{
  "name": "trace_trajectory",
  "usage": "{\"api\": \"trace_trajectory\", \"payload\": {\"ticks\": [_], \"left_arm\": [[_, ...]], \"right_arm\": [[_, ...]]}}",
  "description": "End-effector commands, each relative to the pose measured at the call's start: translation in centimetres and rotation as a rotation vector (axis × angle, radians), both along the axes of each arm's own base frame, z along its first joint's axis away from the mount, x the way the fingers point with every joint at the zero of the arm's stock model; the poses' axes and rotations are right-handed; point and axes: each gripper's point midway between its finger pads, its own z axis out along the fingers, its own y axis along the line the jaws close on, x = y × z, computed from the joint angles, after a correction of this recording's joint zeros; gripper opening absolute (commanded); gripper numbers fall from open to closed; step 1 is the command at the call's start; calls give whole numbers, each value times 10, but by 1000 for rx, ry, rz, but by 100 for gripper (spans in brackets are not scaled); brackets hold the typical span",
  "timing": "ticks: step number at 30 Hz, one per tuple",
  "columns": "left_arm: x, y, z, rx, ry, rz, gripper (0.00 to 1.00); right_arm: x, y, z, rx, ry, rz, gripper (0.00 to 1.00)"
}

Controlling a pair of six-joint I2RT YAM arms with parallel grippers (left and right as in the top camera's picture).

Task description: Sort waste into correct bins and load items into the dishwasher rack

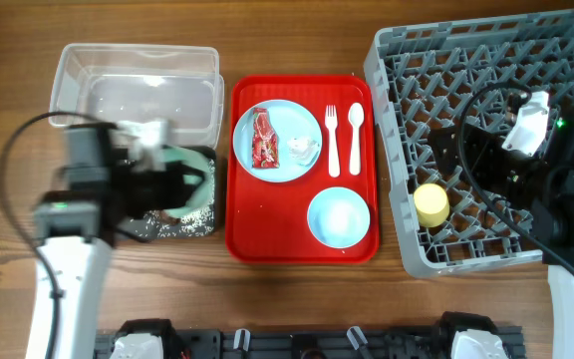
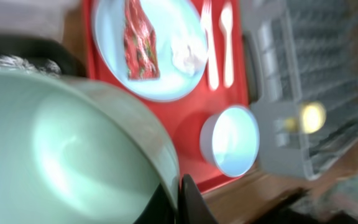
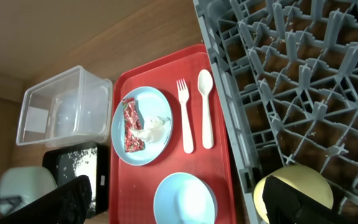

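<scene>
Next, my left gripper carries the pale green bowl (image 1: 195,168) to the right in the overhead view, lowers there and releases, since the red tray's near corner is empty.
My left gripper (image 1: 172,181) (image 2: 178,202) is shut on the rim of the pale green bowl (image 1: 195,168) (image 2: 61,149) and holds it tilted over the black tray (image 1: 189,225), which has rice grains in it. The clear tub (image 1: 138,90) lies behind it. The light blue plate (image 1: 277,142) carries the red wrapper (image 1: 265,138) and the white tissue (image 1: 303,150). The fork (image 1: 332,140), spoon (image 1: 355,130) and light blue bowl (image 1: 339,216) lie beside it. My right gripper (image 1: 456,165) (image 3: 179,193) is open over the grey rack (image 1: 496,60), next to the yellow cup (image 1: 430,204) (image 3: 294,180).
The plate, fork, spoon and blue bowl sit on a flat red serving tray (image 1: 302,249) between the bins and the rack. Bare wooden table (image 1: 297,40) runs behind and in front. The arm bases stand along the front edge.
</scene>
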Motion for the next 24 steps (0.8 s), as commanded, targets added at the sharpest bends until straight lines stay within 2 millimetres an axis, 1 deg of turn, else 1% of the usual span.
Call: {"api": "trace_trajectory", "payload": {"ticks": [1, 4, 5, 8, 9, 10, 12, 13, 14, 15, 17, 18, 19, 21, 22, 23, 24], "left_arm": [[-4, -21, -36, 274, 97, 139, 4], [-16, -74, -72, 383, 125, 5, 4], [-19, -87, -85, 419, 133, -36, 4], [-25, -98, -121, 527, 182, -54, 4], [-28, -105, -127, 519, 197, -73, 6], [-30, -112, -132, 502, 213, -93, 10], [-34, -119, -134, 481, 228, -115, 45], [-33, -120, -131, 478, 224, -115, 52], [-28, -122, -120, 468, 208, -107, 57], [-15, -125, -98, 447, 161, -97, 61], [4, -132, -72, 414, 76, -112, 69], [16, -134, -63, 402, 31, -112, 69], [34, -132, -55, 400, -33, -89, 70], [61, -121, -53, 428, -101, -27, 70], [73, -117, -57, 437, -118, -9, 70], [89, -113, -65, 437, -126, 12, 71], [101, -108, -78, 442, -118, 26, 71]], "right_arm": [[1, 3, 5, 11, -12, 9, 90], [1, 3, 5, 10, -11, 10, 90], [1, 3, 5, 10, -11, 10, 90], [1, 3, 5, 10, -11, 10, 90], [1, 3, 5, 10, -11, 10, 90], [1, 3, 5, 9, -12, 10, 91], [1, 3, 5, 9, -12, 10, 91], [1, 3, 5, 9, -12, 10, 91], [1, 3, 5, 9, -12, 10, 91], [1, 3, 5, 10, -12, 10, 91], [1, 3, 5, 10, -11, 10, 91], [1, 3, 5, 10, -11, 10, 91], [1, 3, 5, 10, -11, 10, 91], [1, 3, 4, 10, -9, 10, 91], [2, 3, 4, 9, -9, 10, 91], [2, 3, 4, 9, -8, 11, 91], [2, 2, 3, 9, -5, 11, 91]]}}
